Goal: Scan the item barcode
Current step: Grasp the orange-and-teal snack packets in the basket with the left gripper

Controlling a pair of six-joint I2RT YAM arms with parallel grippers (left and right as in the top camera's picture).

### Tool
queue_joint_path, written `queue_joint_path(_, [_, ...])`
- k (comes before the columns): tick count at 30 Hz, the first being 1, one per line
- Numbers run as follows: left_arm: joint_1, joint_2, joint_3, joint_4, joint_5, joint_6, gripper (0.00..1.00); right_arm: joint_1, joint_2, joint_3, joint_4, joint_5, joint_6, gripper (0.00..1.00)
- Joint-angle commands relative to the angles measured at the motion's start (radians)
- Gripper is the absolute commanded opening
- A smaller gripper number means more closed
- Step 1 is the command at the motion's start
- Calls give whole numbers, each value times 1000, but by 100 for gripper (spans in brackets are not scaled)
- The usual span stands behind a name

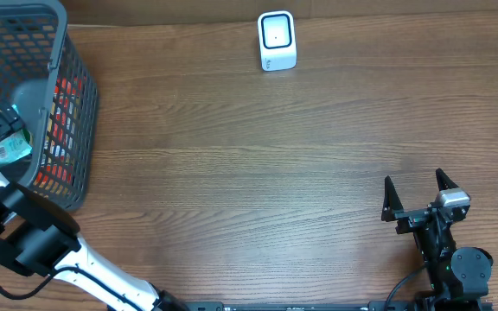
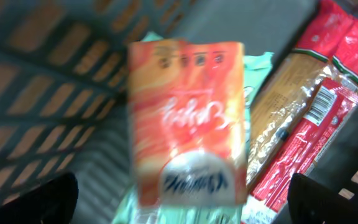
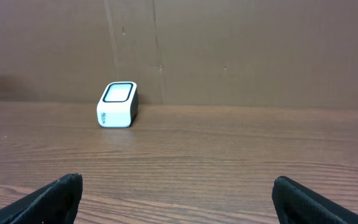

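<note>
I need to lower my left gripper over the orange packet [image 2: 188, 118] on top of the mint-green one next, then close it on the orange packet's sides.
My left gripper [image 2: 185, 202] is down inside the dark mesh basket [image 1: 74, 104], open wide. A blurred orange packet [image 2: 188, 118] lies just ahead, between the two fingertips, touching neither. Under it shows a mint-green packet [image 2: 258, 67]. Beside it lies a red-and-clear pasta packet [image 2: 309, 124] with a barcode label. The white scanner [image 1: 277, 41] stands at the table's far edge and also shows in the right wrist view as the scanner [image 3: 117, 104]. My right gripper [image 1: 418, 194] rests open near the front right, nothing between its fingers [image 3: 55, 196].
The basket's mesh wall [image 2: 42, 93] closes in on the left of the packets. A brown cardboard wall [image 3: 241, 50] backs the wooden table [image 1: 258, 173] behind the scanner. My left arm [image 1: 33, 246] runs from the front edge up to the basket.
</note>
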State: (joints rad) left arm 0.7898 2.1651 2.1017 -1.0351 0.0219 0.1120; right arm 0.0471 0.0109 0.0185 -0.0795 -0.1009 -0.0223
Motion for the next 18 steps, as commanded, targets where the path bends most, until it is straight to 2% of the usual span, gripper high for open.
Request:
queue_joint_path(1, [6,19,12,23,45,80,98,-3,-8,-11,4,-5,-1,100])
queue_joint_path(13, [10,55,10,55,46,84,97,-3,-8,-11,4,-5,-1,100])
queue_joint_path(18, [10,95,10,73,42,93,100,-3,-8,-11,4,-5,-1,100])
